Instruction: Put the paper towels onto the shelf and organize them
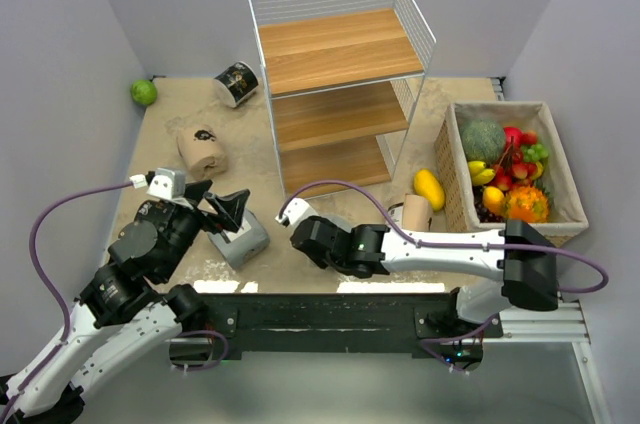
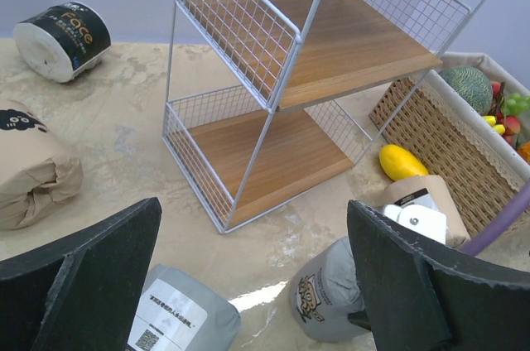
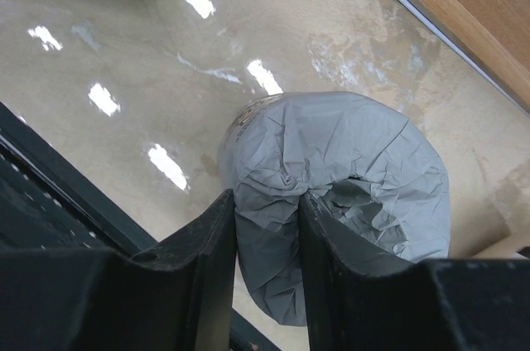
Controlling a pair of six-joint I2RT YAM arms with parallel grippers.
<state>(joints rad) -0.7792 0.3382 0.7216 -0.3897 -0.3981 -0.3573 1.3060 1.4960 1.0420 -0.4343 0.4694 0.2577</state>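
Observation:
Next, my right gripper rises and moves outward over the end of the shelf's top board toward the basket to release the grey roll, because the top board is bare.
The shelf (image 1: 340,84) stands at the back middle with bare boards; it also shows in the left wrist view (image 2: 306,61). My right gripper (image 3: 267,202) is shut on the crumpled end of a grey paper towel roll (image 3: 348,177) standing on the table; this roll (image 2: 331,293) is mostly hidden under the arm from above. My left gripper (image 2: 255,218) is open and empty, just above a second grey roll (image 1: 240,239). A beige roll (image 1: 201,150) and a black roll (image 1: 237,82) lie at the left. Another beige roll (image 1: 415,212) stands by the basket.
A woven basket (image 1: 455,169) of fruit stands at the right, with a yellow mango (image 1: 428,187) beside it. A green fruit (image 1: 143,92) lies in the back left corner. Grey walls enclose the table on three sides.

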